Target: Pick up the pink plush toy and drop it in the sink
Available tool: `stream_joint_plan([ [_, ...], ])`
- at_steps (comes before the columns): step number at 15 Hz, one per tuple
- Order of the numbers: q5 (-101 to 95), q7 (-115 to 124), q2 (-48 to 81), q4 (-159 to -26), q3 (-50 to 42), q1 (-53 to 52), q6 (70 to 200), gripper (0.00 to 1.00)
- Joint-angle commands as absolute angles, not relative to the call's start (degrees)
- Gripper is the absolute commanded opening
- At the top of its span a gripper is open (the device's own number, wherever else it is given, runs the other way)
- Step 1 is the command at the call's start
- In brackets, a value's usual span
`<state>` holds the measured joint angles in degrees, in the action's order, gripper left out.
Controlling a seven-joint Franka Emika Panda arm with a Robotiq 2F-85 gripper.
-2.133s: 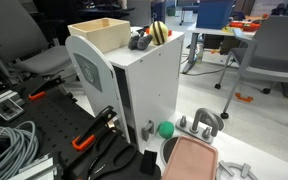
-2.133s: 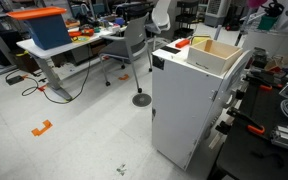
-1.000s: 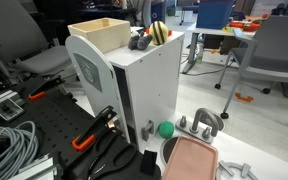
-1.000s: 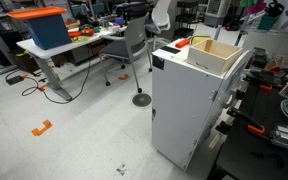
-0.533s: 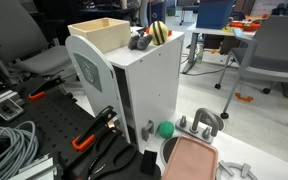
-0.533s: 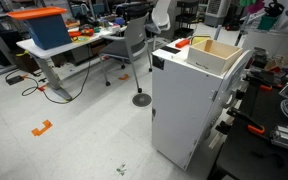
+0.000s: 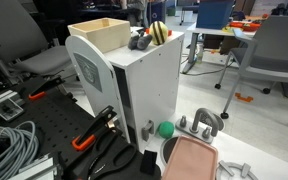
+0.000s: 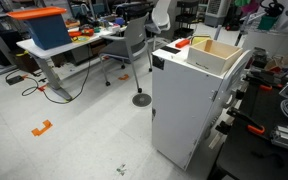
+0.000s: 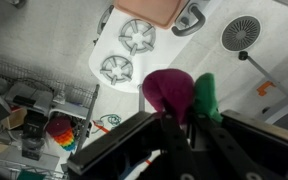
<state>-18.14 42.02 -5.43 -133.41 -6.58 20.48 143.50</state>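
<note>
The pinkish tray (image 9: 152,8) lies past the burners from the gripper, so the gripper next needs to move toward the top of the wrist view and release the toy (image 9: 168,90) over the tray.
In the wrist view my gripper (image 9: 188,126) is shut on the pink plush toy (image 9: 168,90). The toy's bright green part (image 9: 206,95) sticks out beside the pink body, and both hang between the dark fingers. Below the toy lies a white top with two round burners (image 9: 117,68). There is a pale tan open box on the white cabinet, seen in both exterior views (image 7: 102,32) (image 8: 216,52). The arm and gripper do not show in either exterior view. The sink shows partly in the wrist view.
A yellow-and-black striped plush (image 7: 160,31) sits on the cabinet top beside the open box. A green ball (image 7: 165,129), a grey handle (image 7: 202,122) and a flat pinkish tray (image 7: 191,160) lie low by the cabinet. Cables and tools (image 7: 14,145) crowd the near bench.
</note>
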Motion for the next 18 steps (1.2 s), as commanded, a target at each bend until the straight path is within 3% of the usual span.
stream_joint_plan([
  [1,-22.8,44.6,-3.2,-131.9,-7.9,18.9,146.6,0.03],
  [13,-20.3,43.1,2.8,-132.9,-9.4,13.4,159.2,0.03],
  [18,-15.9,42.9,1.5,-134.3,-9.2,11.2,156.9,0.03],
])
